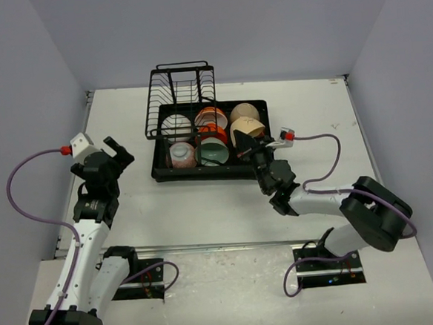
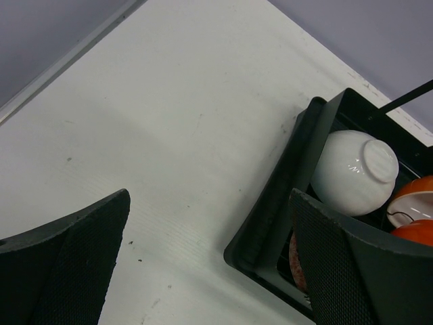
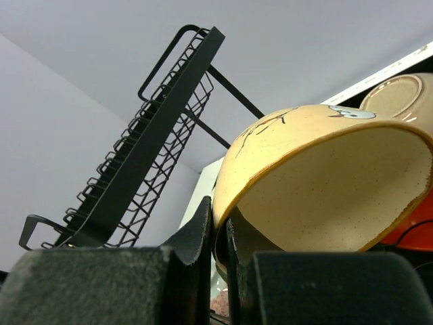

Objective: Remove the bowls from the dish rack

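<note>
My right gripper moves up and to the right in the top view next, then lowers and releases the bowl, since the tabletop near the side is bare.
The black dish rack (image 1: 165, 170) sits mid-table with its upright wire section (image 1: 180, 90) at the far left. It holds several bowls: a white one (image 1: 177, 125), orange ones (image 1: 212, 118), a beige one (image 1: 244, 114), a pink speckled one (image 1: 182, 154) and a pale green one (image 1: 213, 154). My right gripper (image 1: 251, 149) is shut on the rim of a tan bowl (image 1: 244, 137), tilted on its side at the rack's right front; the right wrist view shows the rim (image 3: 318, 196) pinched between the fingers. My left gripper (image 1: 116, 150) is open and empty, left of the rack. The white bowl (image 2: 353, 170) lies upside down.
The rack's near left corner (image 2: 260, 247) lies between my left fingers in the left wrist view. Grey walls enclose the table on three sides. A metal rail (image 1: 207, 246) runs along the near edge by the arm bases.
</note>
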You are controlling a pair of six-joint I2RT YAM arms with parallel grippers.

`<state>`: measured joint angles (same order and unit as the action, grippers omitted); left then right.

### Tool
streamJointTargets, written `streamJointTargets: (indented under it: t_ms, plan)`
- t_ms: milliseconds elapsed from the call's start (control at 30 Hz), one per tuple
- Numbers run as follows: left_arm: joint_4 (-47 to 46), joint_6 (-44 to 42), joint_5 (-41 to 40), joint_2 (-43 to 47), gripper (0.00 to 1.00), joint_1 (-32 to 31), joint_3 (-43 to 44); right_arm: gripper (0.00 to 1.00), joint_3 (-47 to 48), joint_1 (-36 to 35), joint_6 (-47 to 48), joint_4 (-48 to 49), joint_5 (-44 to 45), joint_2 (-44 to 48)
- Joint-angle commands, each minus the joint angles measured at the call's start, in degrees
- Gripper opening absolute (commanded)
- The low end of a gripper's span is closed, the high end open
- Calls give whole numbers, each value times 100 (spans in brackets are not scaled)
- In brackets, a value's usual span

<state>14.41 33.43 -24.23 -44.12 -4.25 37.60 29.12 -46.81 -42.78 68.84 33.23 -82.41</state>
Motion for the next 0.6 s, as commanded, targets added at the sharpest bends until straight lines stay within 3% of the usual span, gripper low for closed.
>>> streamJointTargets:
  t_ms: [0,100,200,233,333,433,567]
  plan:
    - [-255,32,32,0,99,12,-43,0,392,40,595,-18,7,418]
    - [-255,-38,-29,-62,99,12,10,0,664,145,972,-1291,279,1066]
    - [-220,-56,-91,-184,99,12,63,0,1374,829,677,-3765,343,1464]
    - [-185,-65,-91,-307,99,12,124,0,1890,1301,440,-5217,194,1552]
    - [17,-47,-152,-632,98,12,291,0,2385,1727,727,-6412,252,1789]
    - [53,-38,-328,-826,95,12,449,0,2649,2244,974,-6942,298,2097]
    - [307,111,-740,-1116,95,12,853,0,3274,2956,1009,-7823,36,1765]
